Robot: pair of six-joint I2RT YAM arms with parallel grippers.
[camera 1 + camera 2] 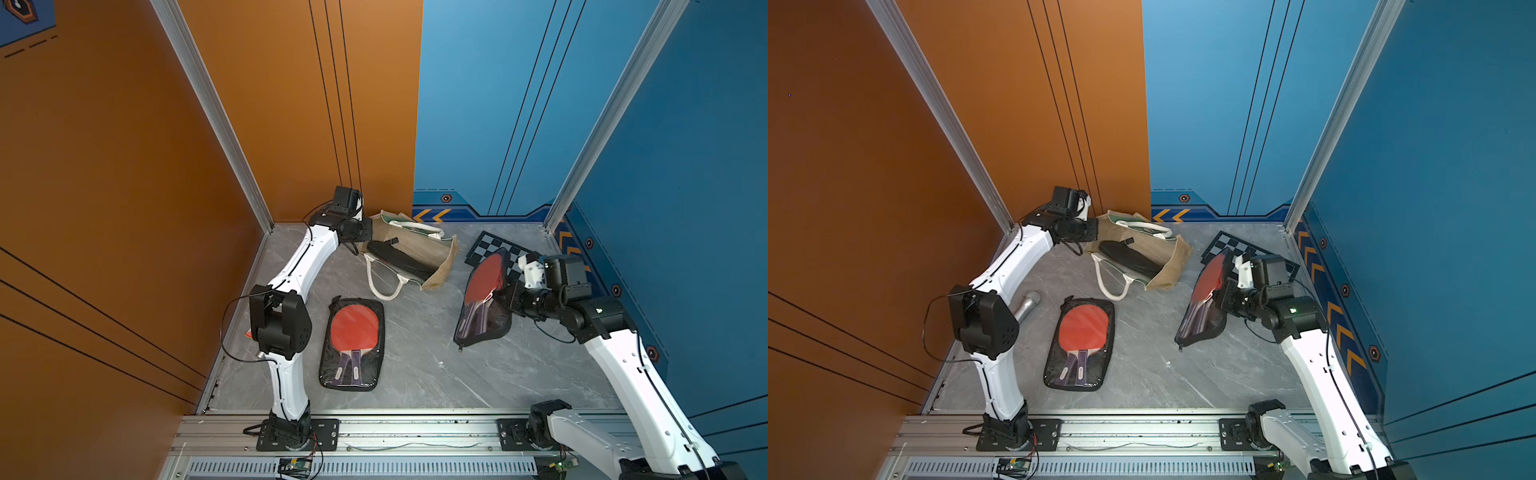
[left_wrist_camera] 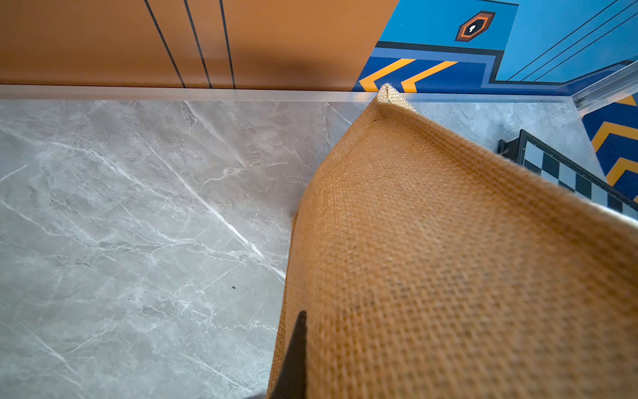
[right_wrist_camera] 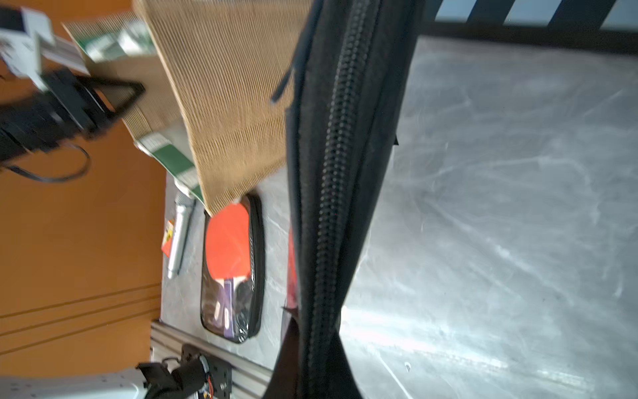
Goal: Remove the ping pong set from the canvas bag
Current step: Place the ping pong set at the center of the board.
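Next, my right gripper comes back and down toward the flat set to release, because the empty tabletop beside the set lies below my gripper and nearer my base.
The canvas bag (image 1: 432, 253) (image 1: 1163, 257) stands upright at the back of the table, mouth open upward. My left gripper (image 1: 369, 235) (image 2: 303, 345) is shut on its tan burlap wall (image 2: 448, 259). A black zip case (image 1: 399, 259) lies in the bag's mouth. One ping pong set (image 1: 353, 345) (image 1: 1080, 345) lies flat in front of the bag. My right gripper (image 1: 505, 291) (image 3: 317, 352) is shut on the zip edge of another ping pong set (image 1: 482, 299) (image 3: 341, 172), which is tilted up on edge right of the bag.
A flat checkerboard (image 1: 494, 249) (image 1: 1225, 243) lies at the back right, partly behind the held set. A silver microphone (image 1: 1027, 306) and an orange card (image 1: 248, 333) lie by the left arm. Walls close the table on three sides; a metal rail (image 1: 415, 428) runs along the front.
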